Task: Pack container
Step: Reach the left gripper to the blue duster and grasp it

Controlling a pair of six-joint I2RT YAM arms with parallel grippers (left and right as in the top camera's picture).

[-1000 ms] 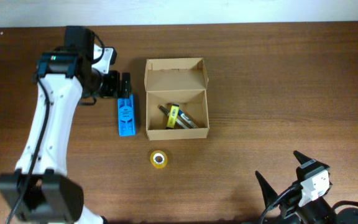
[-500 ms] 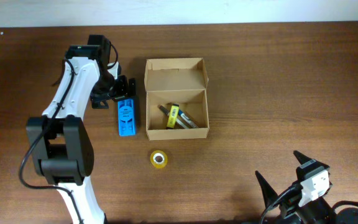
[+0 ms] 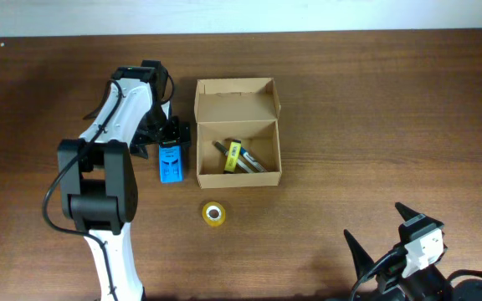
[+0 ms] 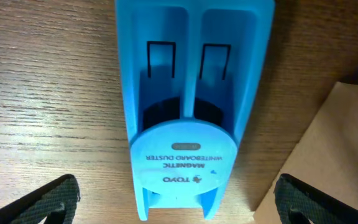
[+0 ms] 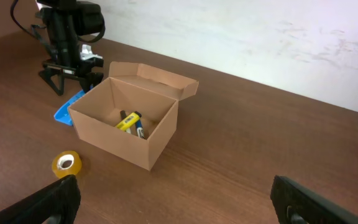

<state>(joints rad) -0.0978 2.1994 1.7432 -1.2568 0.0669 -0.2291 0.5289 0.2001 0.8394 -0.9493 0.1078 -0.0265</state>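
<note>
My left gripper should move down around the far end of the blue eraser block [image 3: 171,159] below it, since the open fingers already are on either side of that end.
The tan cardboard container [image 3: 238,142] stands open, its flap lid folded back, with markers [image 3: 239,156] inside; it also shows in the right wrist view [image 5: 126,121]. A blue plastic eraser block [image 3: 171,159] lies on the table just left of it. My left gripper [image 3: 170,134] is open and hangs over the block's far end, fingers to either side; the left wrist view shows the block [image 4: 185,106] between the open fingertips [image 4: 178,202]. My right gripper [image 3: 396,242] is open and empty near the front right.
A yellow tape roll [image 3: 214,214] lies in front of the container, also seen in the right wrist view [image 5: 66,164]. The box wall [image 4: 328,155] is close on the right of the left gripper. The wooden table [image 3: 375,117] stretches to the right.
My left gripper has come straight down over the eraser block's far end. The right arm has not moved.
</note>
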